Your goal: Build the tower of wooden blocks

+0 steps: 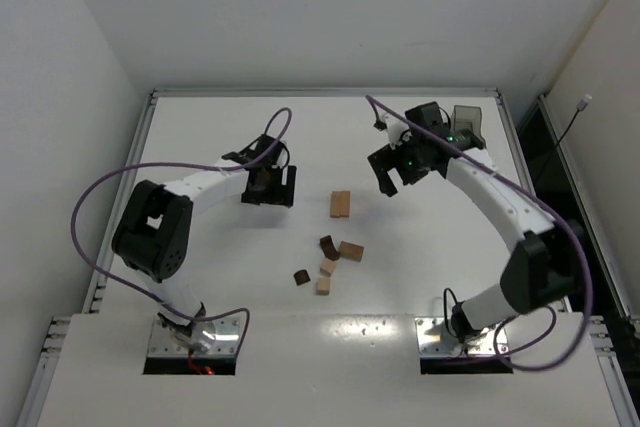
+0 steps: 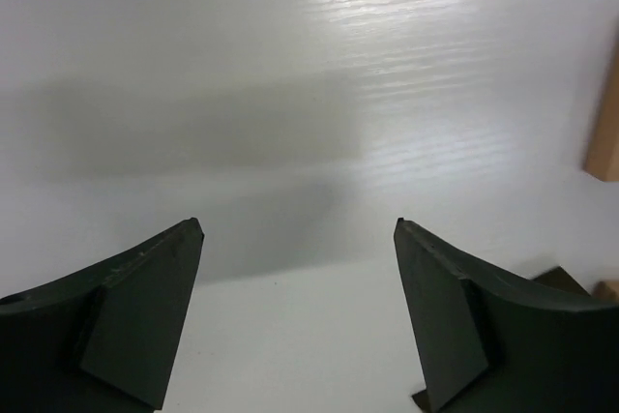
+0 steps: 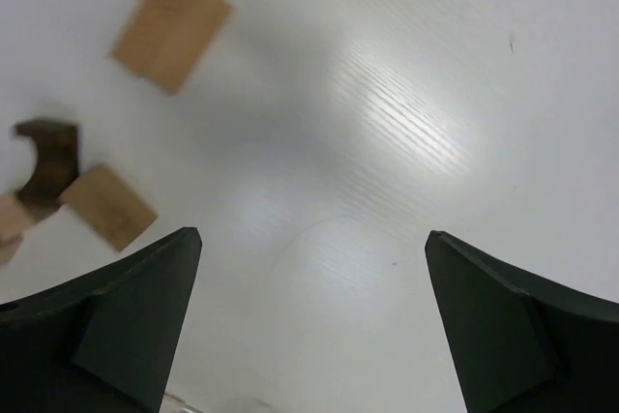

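Observation:
I will move my right gripper back and down onto the small tan cube nearest my base next, because that cube is at the open end of the group.
Several small wood blocks lie loose on the white table (image 1: 200, 277), none stacked into a tower. Two tan bars lie side by side. Below them sit a dark brown piece (image 1: 327, 246), a tan block (image 1: 351, 250), two small tan cubes (image 1: 328, 267) and a dark brown half-round piece (image 1: 301, 277). My left gripper (image 1: 275, 193) is open and empty, left of the tan bars, whose edge shows in the left wrist view (image 2: 604, 132). My right gripper (image 1: 398, 179) is open and empty, up and right of the bars. The right wrist view shows the tan bars (image 3: 172, 28), a dark brown arch piece (image 3: 46, 160) and a tan block (image 3: 108, 206).
A translucent grey bin (image 1: 468, 125) stands at the back right behind my right arm. The table has a raised rim (image 1: 320, 93) at the back, with white walls around it. Purple cables loop from both arms.

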Available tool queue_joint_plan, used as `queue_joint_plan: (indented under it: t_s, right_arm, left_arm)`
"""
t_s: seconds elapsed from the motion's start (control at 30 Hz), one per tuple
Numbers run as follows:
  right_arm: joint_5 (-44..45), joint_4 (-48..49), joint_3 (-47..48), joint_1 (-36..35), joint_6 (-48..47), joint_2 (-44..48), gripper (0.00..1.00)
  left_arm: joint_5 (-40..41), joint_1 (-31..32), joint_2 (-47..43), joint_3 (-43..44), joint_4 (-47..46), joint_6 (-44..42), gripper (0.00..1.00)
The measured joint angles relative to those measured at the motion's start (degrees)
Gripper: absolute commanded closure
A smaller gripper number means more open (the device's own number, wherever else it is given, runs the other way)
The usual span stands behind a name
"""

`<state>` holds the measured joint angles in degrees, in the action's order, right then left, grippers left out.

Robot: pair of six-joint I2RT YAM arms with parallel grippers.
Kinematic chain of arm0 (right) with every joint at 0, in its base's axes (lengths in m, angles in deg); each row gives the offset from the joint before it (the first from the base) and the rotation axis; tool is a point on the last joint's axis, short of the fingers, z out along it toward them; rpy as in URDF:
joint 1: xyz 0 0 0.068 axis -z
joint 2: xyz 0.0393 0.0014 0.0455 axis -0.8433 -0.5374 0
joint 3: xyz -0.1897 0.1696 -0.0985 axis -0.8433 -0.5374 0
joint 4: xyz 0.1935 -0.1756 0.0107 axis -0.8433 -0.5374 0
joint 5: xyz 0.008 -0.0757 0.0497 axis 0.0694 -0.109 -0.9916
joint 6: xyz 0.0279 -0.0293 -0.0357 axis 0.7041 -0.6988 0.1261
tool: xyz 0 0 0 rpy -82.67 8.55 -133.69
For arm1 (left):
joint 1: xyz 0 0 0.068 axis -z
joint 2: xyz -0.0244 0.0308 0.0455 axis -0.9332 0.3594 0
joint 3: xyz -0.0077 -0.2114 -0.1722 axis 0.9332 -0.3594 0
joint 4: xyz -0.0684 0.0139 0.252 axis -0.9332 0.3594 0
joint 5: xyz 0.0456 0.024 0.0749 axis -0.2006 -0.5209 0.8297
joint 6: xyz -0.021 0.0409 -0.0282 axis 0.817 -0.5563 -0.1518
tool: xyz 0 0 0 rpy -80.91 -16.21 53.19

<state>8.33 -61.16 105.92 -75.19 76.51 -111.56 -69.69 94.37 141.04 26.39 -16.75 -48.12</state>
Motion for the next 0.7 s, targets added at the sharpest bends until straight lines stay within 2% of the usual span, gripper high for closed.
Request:
queue_joint_plan:
  t_s: [0.13,0.2,0.23,0.4,0.6,0.7]
  right_arm:
    - [-6.5,-0.8,-2.7,-8.2,-10.8,11.1,0.09]
    - [-10.2,-1.6,-2.8,-12.9,-15.4,13.2,0.13]
    - [-12.0,-1.9,-2.8,-15.1,-17.7,13.4,0.19]
    - [-19.9,-4.7,-3.1,-25.7,-27.5,9.6,0.33]
    - [-21.3,-5.0,-7.4,-39.2,-38.6,5.9,0.42]
    - [-20.5,-3.4,-10.3,-42.8,-43.1,3.7,0.45]
  left_arm:
    - [-0.7,-0.7,-6.8,-1.6,-0.2,-3.4,0.14]
    - [-0.7,-0.8,-9.0,-1.7,-0.4,-4.6,0.10]
    - [-0.7,-0.9,-9.5,-1.7,-0.4,-5.4,0.07]
    - [-0.7,-2.7,-10.0,-1.7,0.4,-7.7,0.06]
    - [-1.6,-8.6,-11.7,-1.7,2.0,-8.9,0.06]
    - [-3.0,-13.7,-13.4,-1.7,2.1,-9.0,0.06]
